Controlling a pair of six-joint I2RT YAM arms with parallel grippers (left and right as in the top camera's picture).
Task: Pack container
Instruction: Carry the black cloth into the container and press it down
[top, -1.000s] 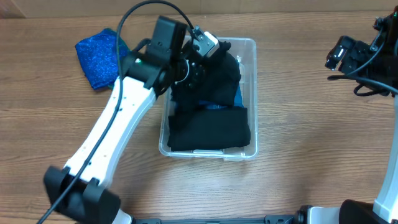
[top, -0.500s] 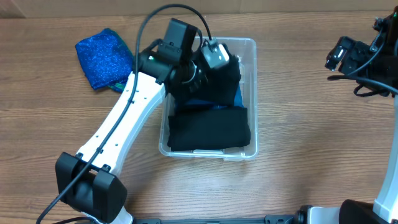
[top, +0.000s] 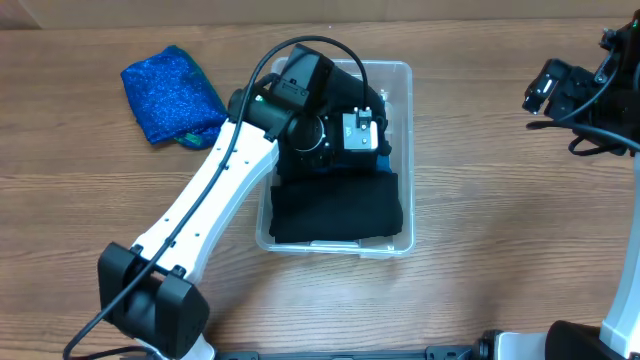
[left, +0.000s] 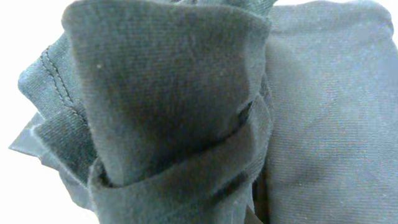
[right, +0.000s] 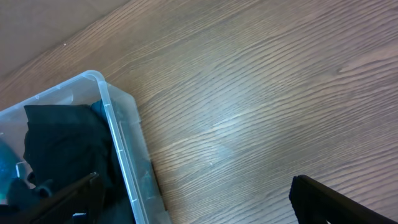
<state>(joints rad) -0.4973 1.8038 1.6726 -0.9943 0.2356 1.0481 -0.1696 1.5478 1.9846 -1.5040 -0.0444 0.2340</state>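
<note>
My left gripper lowers into the container's far half just below it next and releases the bunched garment there, since folded cloth fills the container's near half.
The clear plastic container stands at mid-table, and its corner shows in the right wrist view. A folded black garment fills its near half. My left gripper is down in the far half, shut on a bunched black garment. That cloth fills the left wrist view and hides the fingers. A bit of blue fabric shows under it. My right gripper is open and empty over bare table to the right of the container.
A sparkly blue cloth lies on the wooden table at the far left, outside the container. The left arm reaches across the container's left wall.
The left gripper has moved right and down into the container's far half with the black garment. The right arm has not moved.
</note>
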